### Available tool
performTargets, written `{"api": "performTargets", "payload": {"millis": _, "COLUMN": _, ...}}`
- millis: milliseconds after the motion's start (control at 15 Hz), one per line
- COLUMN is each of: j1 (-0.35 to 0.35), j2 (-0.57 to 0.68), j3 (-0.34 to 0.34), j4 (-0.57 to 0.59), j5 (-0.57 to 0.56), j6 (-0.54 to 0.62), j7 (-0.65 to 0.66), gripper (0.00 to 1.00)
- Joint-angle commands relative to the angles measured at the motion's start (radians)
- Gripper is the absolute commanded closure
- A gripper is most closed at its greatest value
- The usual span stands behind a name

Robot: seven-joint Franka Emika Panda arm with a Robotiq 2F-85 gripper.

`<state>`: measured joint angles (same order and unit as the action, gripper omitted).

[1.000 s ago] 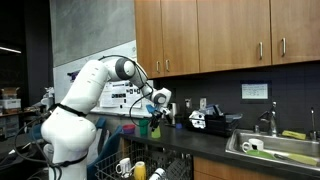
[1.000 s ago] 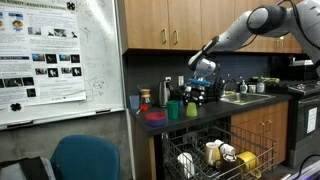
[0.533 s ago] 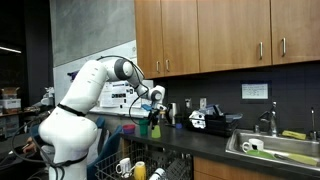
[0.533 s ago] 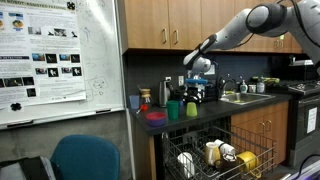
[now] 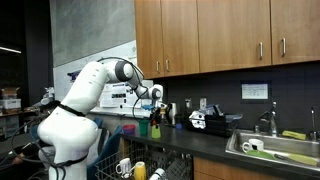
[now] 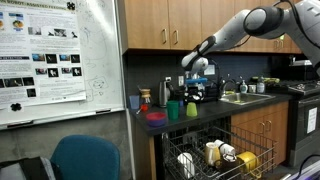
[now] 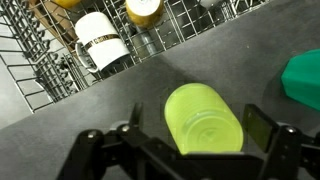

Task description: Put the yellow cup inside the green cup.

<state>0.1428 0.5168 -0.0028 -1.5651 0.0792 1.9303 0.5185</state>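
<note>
The gripper should next go down a little further onto the yellow cup (image 5: 156, 132) (image 7: 204, 122), then close both fingertips on the cup's sides.
The yellow cup (image 7: 203, 118) stands on the dark counter (image 7: 120, 120), one round end facing the wrist camera. My gripper (image 7: 195, 130) is open, with one jaw on each side of the cup and a gap at both sides. It is above the cup and does not grip it. The green cup (image 7: 304, 80) shows at the right edge of the wrist view, beside the yellow cup. In both exterior views the gripper (image 6: 196, 90) (image 5: 154, 106) hangs just over the yellow cup (image 6: 191, 109), and the green cup (image 6: 174, 109) stands next to it.
An open dishwasher rack (image 6: 215, 155) (image 7: 60, 60) with a white mug (image 7: 100, 42) and other dishes lies below the counter edge. A pink bowl (image 6: 155, 117) and a glass coffee carafe (image 6: 146, 100) stand at the counter's end. The sink (image 5: 270, 150) is further along.
The gripper has moved a little sideways along the counter toward the cups. The cups have not moved.
</note>
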Motion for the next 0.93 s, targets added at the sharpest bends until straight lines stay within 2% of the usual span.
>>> {"api": "performTargets", "payload": {"millis": 0, "j1": 0.004, "j2": 0.039, "j3": -0.009, "j4": 0.047, "j5": -0.028, "j6": -0.017, "j7": -0.025, "gripper": 0.00}}
{"api": "performTargets", "payload": {"millis": 400, "j1": 0.007, "j2": 0.094, "j3": -0.008, "j4": 0.112, "j5": -0.032, "j6": -0.024, "j7": -0.059, "gripper": 0.00}}
{"api": "performTargets", "payload": {"millis": 467, "j1": 0.006, "j2": 0.101, "j3": -0.009, "j4": 0.122, "j5": -0.033, "j6": -0.025, "j7": -0.061, "gripper": 0.25}}
{"api": "performTargets", "payload": {"millis": 533, "j1": 0.005, "j2": 0.103, "j3": -0.009, "j4": 0.127, "j5": -0.032, "j6": -0.026, "j7": -0.066, "gripper": 0.26}}
{"api": "performTargets", "payload": {"millis": 800, "j1": 0.002, "j2": 0.092, "j3": -0.006, "j4": 0.114, "j5": -0.021, "j6": -0.025, "j7": -0.073, "gripper": 0.55}}
{"api": "performTargets", "payload": {"millis": 867, "j1": 0.001, "j2": 0.086, "j3": -0.004, "j4": 0.110, "j5": -0.016, "j6": -0.032, "j7": -0.072, "gripper": 0.55}}
